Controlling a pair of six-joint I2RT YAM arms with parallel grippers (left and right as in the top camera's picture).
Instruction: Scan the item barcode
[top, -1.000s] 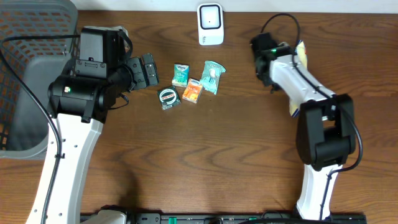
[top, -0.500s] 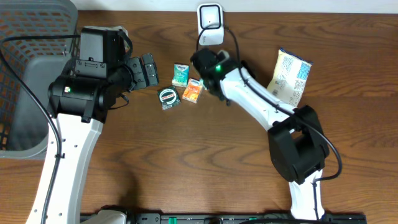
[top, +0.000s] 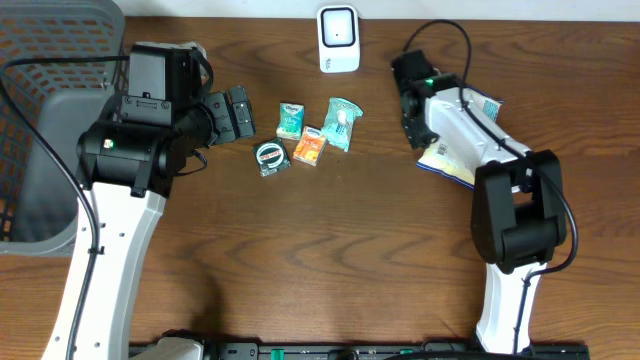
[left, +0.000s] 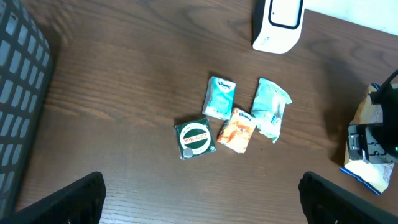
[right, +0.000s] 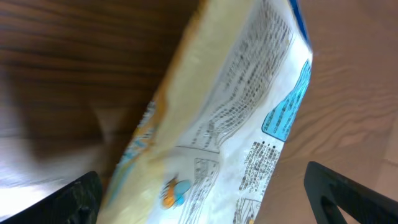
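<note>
The bag has bare table beside its blue-cornered edge (top: 437, 156) (right: 254, 154). My right gripper will lower with one finger on each side of the bag first, then close to get the bag by its middle.
A yellow and white snack bag (right: 236, 106) with printed text and a blue corner lies between the wide-apart jaws of my right gripper (right: 211, 202); bare table shows between the bag and the right finger. From overhead, that gripper (top: 414, 120) is at the left edge of the bag (top: 452, 158), which lies flat at the right, partly under the arm. The white scanner (top: 338, 38) stands at the back middle. My left gripper (top: 238, 113) hangs open left of the small packs, with nothing between its fingers (left: 68, 199).
Several small items lie in a cluster below the scanner (left: 278, 22): a green tissue pack (top: 290, 120), a teal pouch (top: 341, 122), an orange pack (top: 309, 146) and a square dark green pack with a round white logo (top: 270, 157). A grey mesh basket (top: 40, 120) fills the far left.
Half a second ago my right arm reached over the small packs and the bag lay uncovered at the right. It has swung back over the bag. The left arm has not moved.
</note>
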